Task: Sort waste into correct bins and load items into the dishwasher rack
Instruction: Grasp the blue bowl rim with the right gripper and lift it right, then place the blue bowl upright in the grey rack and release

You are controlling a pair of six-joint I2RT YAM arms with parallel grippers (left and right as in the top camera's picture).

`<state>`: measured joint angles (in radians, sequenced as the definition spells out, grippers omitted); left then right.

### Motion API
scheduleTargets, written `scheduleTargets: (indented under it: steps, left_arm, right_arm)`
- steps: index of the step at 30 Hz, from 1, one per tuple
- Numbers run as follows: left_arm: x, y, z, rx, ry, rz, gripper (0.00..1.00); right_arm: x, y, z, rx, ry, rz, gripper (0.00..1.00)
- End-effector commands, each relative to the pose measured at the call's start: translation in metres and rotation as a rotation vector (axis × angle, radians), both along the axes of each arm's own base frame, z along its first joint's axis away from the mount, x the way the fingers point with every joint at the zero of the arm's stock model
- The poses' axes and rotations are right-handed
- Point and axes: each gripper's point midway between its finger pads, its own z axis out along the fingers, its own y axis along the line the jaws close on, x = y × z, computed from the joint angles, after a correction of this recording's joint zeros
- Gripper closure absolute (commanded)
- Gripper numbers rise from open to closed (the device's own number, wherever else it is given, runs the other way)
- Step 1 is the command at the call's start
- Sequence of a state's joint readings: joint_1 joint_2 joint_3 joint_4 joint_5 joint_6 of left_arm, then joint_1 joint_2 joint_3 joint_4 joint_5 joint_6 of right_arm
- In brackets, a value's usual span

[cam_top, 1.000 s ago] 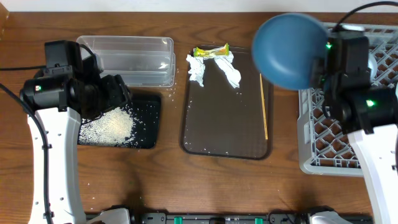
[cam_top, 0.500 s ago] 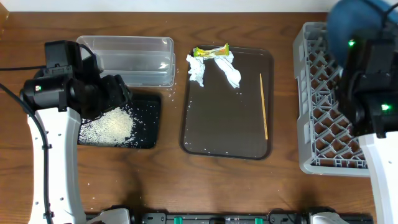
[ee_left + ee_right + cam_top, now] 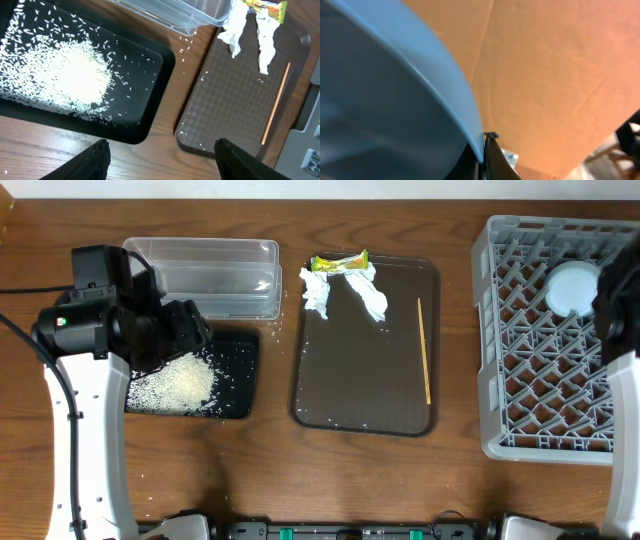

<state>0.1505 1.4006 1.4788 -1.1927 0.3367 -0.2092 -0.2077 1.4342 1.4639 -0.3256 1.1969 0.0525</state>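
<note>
The pale round bowl [image 3: 573, 288] fills part of the rack, so my right gripper will lower the dark blue dish outward onto the rack's far wires beside the bowl next.
My right gripper [image 3: 483, 150] is shut on the rim of the large dark blue dish [image 3: 385, 100], which fills the left half of the right wrist view. In the overhead view only the right arm [image 3: 622, 320] shows at the right edge over the grey dishwasher rack [image 3: 520, 380]; the dish is out of that view. A pale round bowl [image 3: 573, 288] sits in the rack. My left gripper [image 3: 162, 167] is open and empty, near the black tray [image 3: 240, 395] that holds a heap of rice [image 3: 175, 385]. Tissues [image 3: 318, 292], a yellow-green wrapper [image 3: 340, 262] and a wooden stick [image 3: 424, 350] lie on the brown tray.
The clear plastic tub [image 3: 215, 275] stands behind the black tray and looks empty. The brown serving tray [image 3: 365, 415] lies in the middle. Loose rice grains are scattered on it and on the wood between the trays.
My right arm has carried the blue dish rightward over the rack and out of the overhead view, uncovering the pale bowl. The left arm has not moved.
</note>
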Motion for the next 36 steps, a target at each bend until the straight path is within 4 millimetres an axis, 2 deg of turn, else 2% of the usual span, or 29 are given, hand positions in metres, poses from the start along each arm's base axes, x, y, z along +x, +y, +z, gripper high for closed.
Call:
scheduleTargets:
  steps: [1, 4, 7, 14, 19, 23, 29, 31, 32, 34, 35, 36]
  left_arm:
    - [-0.001, 0.001, 0.000, 0.000, 0.003, 0.000, 0.30]
    - [-0.003, 0.001, -0.001, -0.001, 0.009, 0.000, 0.31]
    - [-0.006, 0.000, -0.002, -0.003, 0.022, 0.000, 0.30]
    - [-0.013, -0.001, -0.004, -0.008, 0.053, 0.000, 0.31]
    - [-0.017, -0.002, -0.006, -0.011, 0.072, 0.000, 0.30]
    - [-0.018, -0.002, -0.006, -0.011, 0.075, 0.000, 0.31]
    - [-0.018, -0.002, -0.006, -0.011, 0.075, 0.000, 0.30]
    - [-0.017, -0.001, -0.006, -0.011, 0.073, 0.000, 0.30]
    - [-0.017, -0.001, -0.006, -0.011, 0.072, 0.000, 0.31]
    - [-0.016, -0.001, -0.005, -0.010, 0.068, 0.000, 0.30]
    - [-0.016, -0.001, -0.005, -0.010, 0.067, 0.000, 0.31]
    - [-0.015, -0.001, -0.005, -0.010, 0.065, 0.000, 0.30]
  right_arm:
    - [-0.007, -0.022, 0.000, -0.042, 0.096, -0.108, 0.99]
    - [-0.002, -0.040, -0.008, -0.053, 0.119, -0.154, 0.99]
    - [0.008, -0.052, -0.025, -0.051, 0.159, -0.177, 0.99]
    - [0.043, -0.079, -0.094, -0.020, 0.313, -0.201, 0.99]
    - [0.065, -0.085, -0.145, 0.001, 0.398, -0.194, 0.99]
    - [0.077, -0.086, -0.177, 0.018, 0.459, -0.180, 0.99]
    - [0.089, -0.078, -0.200, 0.029, 0.499, -0.150, 0.99]
    - [0.097, -0.072, -0.205, 0.038, 0.501, -0.105, 0.90]
    - [0.102, -0.069, -0.208, 0.048, 0.510, -0.073, 0.79]
    - [0.112, -0.060, -0.217, 0.070, 0.538, -0.006, 0.31]
    - [0.115, -0.054, -0.223, 0.082, 0.563, 0.026, 0.20]
    - [0.119, -0.048, -0.228, 0.095, 0.589, 0.059, 0.03]
